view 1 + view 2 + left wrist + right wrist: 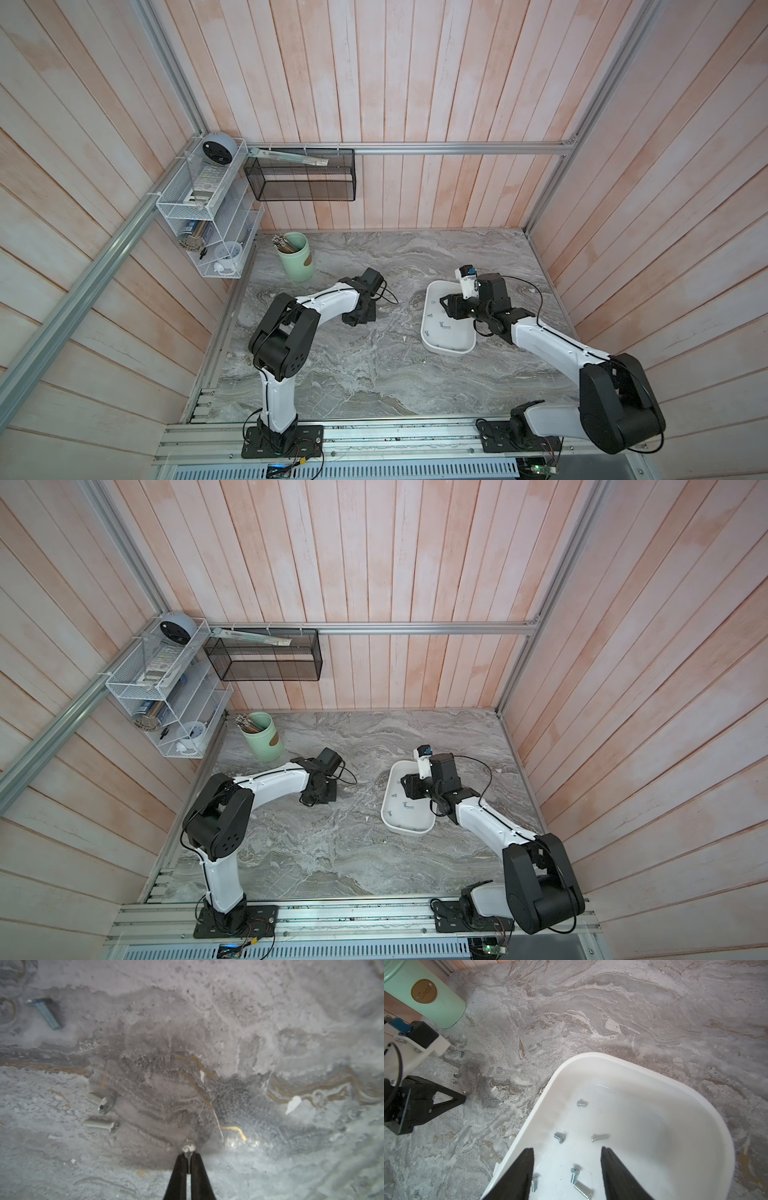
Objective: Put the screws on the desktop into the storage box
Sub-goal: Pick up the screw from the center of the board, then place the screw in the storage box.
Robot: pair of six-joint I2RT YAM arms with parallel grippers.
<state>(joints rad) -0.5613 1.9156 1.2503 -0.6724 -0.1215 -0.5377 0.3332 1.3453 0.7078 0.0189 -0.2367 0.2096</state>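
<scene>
The white storage box [446, 351] has a raised rim, so the left gripper next needs to lift off the desktop, carry the screw across over the bottom of the box and let it go.
My left gripper [188, 1157] is shut on a small silvery screw [188, 1147], whose head sticks out past the fingertips just above the grey marble desktop [374, 374]. Two more screws [106, 1104] [101, 1124] lie close together on the desktop beside it, and a bluish one [46, 1013] lies further off. The white storage box [446, 351] sits to the right. My right gripper [567, 1148] hangs open over the box with nothing between its fingers. Several screws [559, 1137] lie on the box floor.
A pale green cup [296, 257] holding thin sticks stands at the back left of the desktop. A black mesh basket [299, 174] and a white wire shelf [208, 208] hang on the walls above it. Small white flecks [293, 1104] dot the marble.
</scene>
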